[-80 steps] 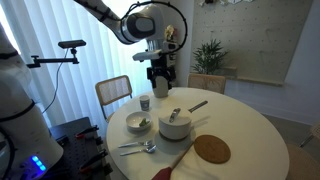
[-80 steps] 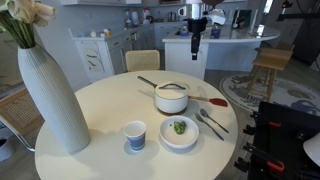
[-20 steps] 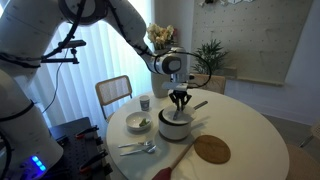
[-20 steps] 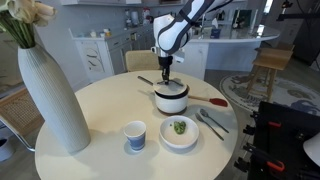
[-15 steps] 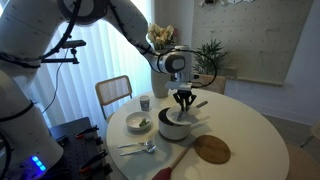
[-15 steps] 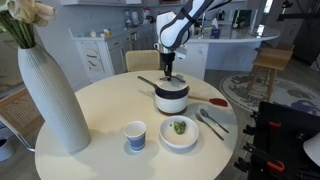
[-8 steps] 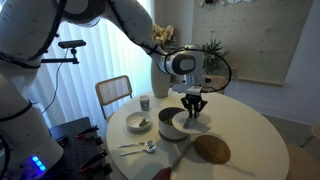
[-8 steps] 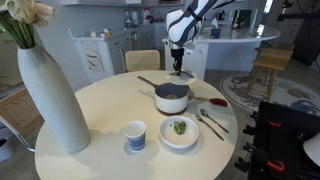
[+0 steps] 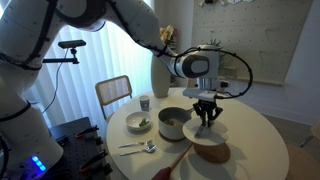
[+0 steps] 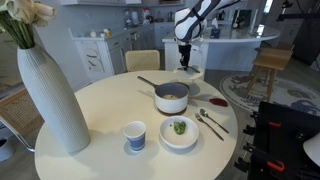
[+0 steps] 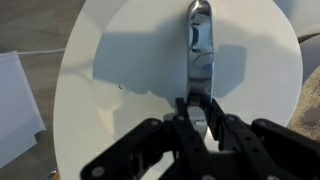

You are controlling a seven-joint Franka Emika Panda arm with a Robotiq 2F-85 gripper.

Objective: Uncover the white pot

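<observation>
The gripper lowers the hanging lid down onto the round cork mat (image 9: 213, 154) below it next, clear of the uncovered pot, and releases the metal handle.
The white pot (image 9: 173, 122) stands uncovered in the middle of the round table (image 9: 250, 130), its dark inside showing; in an exterior view the white pot (image 10: 172, 97) has its long dark handle pointing away to the back. My gripper (image 9: 206, 118) is shut on the metal handle (image 11: 199, 50) of the white lid (image 9: 208, 132), which hangs in the air beside the pot, above a round cork mat. In an exterior view the gripper (image 10: 185, 62) holds the lid (image 10: 190, 73) behind the pot. The wrist view shows the gripper (image 11: 198, 115) over the lid (image 11: 130, 90).
A shallow bowl with green food (image 10: 179, 130), a paper cup (image 10: 135, 134), a tall white vase (image 10: 50, 100), cutlery (image 10: 210, 122) and a red spatula (image 10: 217, 101) share the table. A cork mat (image 9: 212, 152) lies under the lid. A chair (image 9: 113, 92) stands at the table's edge.
The lid has come off the pot in my gripper's hold, risen, and moved sideways away from the pot to above the cork mat. The pot has stayed in place.
</observation>
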